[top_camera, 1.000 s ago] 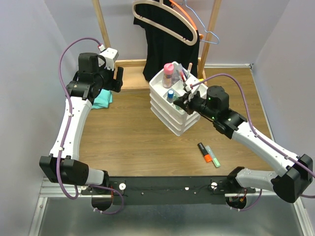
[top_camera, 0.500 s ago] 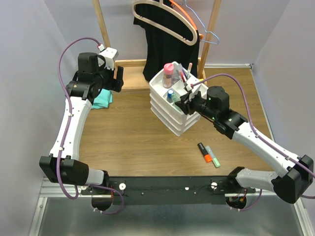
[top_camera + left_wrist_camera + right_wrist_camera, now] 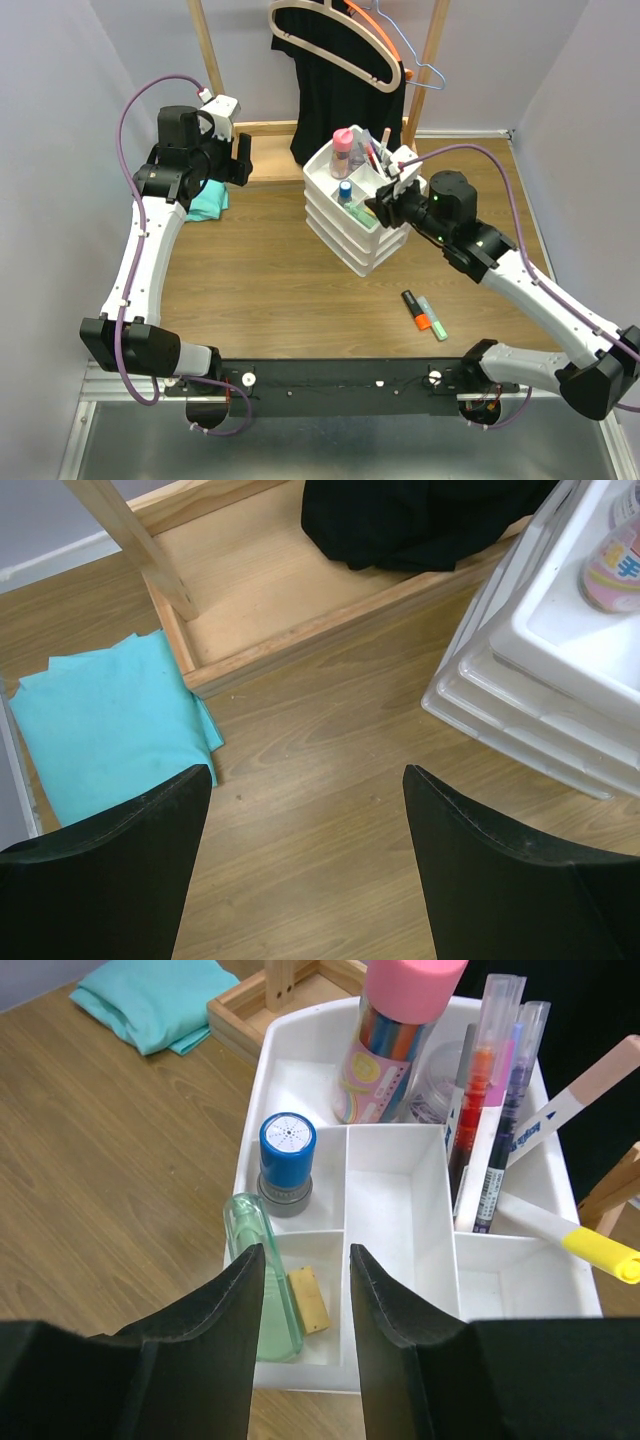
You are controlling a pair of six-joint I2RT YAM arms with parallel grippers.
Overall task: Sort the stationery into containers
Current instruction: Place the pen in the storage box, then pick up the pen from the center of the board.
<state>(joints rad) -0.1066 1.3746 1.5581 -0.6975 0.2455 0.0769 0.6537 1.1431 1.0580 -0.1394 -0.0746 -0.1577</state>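
The orange highlighter is still unsorted and lies on the table far to the right of the left gripper, so the robot should swing that gripper back to its right in the top view and down onto the highlighter.
The white three-drawer organiser [image 3: 352, 238] stands mid-table, and its divided tray [image 3: 346, 1185] fills the right wrist view. The tray holds a pink-capped bottle [image 3: 388, 1040], a blue-capped tube [image 3: 287, 1152], several pens [image 3: 492, 1120], a yellow-tipped marker [image 3: 565, 1238], a green highlighter [image 3: 258, 1270] and a tan eraser [image 3: 311, 1300]. My right gripper [image 3: 305, 1252] is open and empty just above the front compartment; it also shows in the top view [image 3: 380, 208]. An orange highlighter [image 3: 416, 310] and a green highlighter [image 3: 433, 318] lie on the table. My left gripper [image 3: 240, 160] is open and empty.
A teal cloth [image 3: 208, 203] lies at the left, also in the left wrist view [image 3: 110, 720]. The wooden rack [image 3: 270, 130] with hangers and a black garment [image 3: 345, 100] stands behind the organiser. The left gripper [image 3: 308, 775] hovers over bare wood between cloth and organiser.
My right gripper has drawn back a little to the right and risen over the tray's near corner. The left arm has not moved.
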